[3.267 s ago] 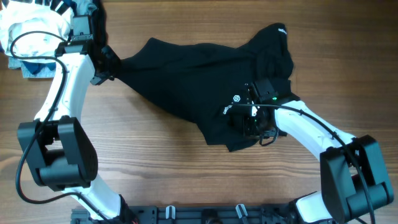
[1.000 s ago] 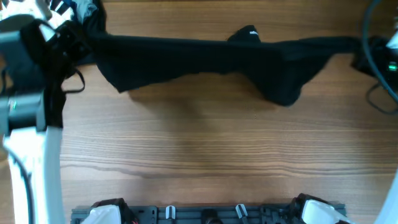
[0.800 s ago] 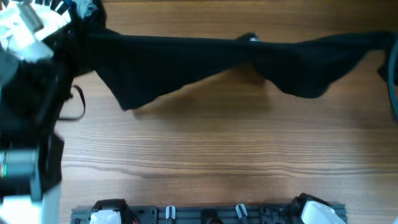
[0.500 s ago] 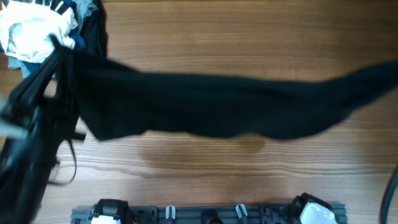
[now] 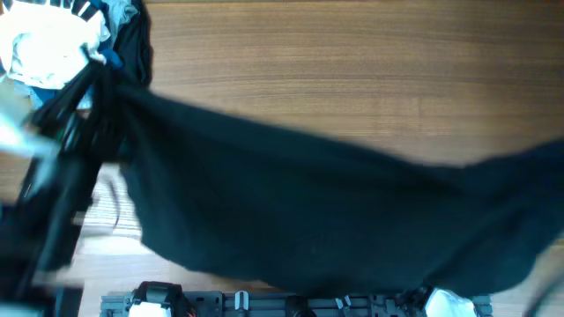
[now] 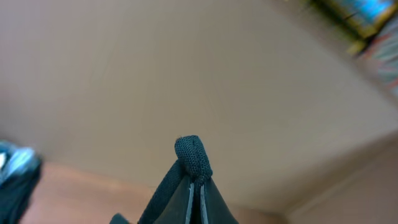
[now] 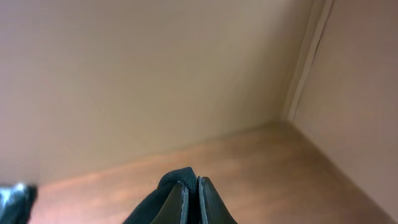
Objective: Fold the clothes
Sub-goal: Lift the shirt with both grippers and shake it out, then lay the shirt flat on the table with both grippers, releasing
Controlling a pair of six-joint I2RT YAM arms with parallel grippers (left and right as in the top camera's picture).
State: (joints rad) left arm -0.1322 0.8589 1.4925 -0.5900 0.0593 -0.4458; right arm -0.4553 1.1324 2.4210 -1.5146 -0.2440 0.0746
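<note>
Bare tabletop beside the clothes pile lies below and outward of my left gripper, so next my left gripper needs to lower and release the hanging garment's corner outward there.
A black garment (image 5: 335, 220) hangs stretched wide across the overhead view, lifted off the table and blurred, filling the lower half of the frame. My left gripper (image 6: 194, 186) is shut on a bunched corner of the black garment (image 6: 191, 152), seen from its wrist camera, which looks up at a beige wall. My right gripper (image 7: 189, 190) is shut on another pinched edge of the garment (image 7: 174, 179). In the overhead view the left arm (image 5: 62, 167) is a dark blur at the left edge; the right gripper is out of frame there.
A pile of other clothes (image 5: 62, 44), white, blue and black, lies at the table's far left corner. The wooden table (image 5: 352, 79) shows bare behind the garment. The arm bases sit along the front edge (image 5: 291, 304).
Both arms have raised and pulled the black garment toward the front edge and nearer the camera. It went from a narrow band across the back to a wide sheet.
</note>
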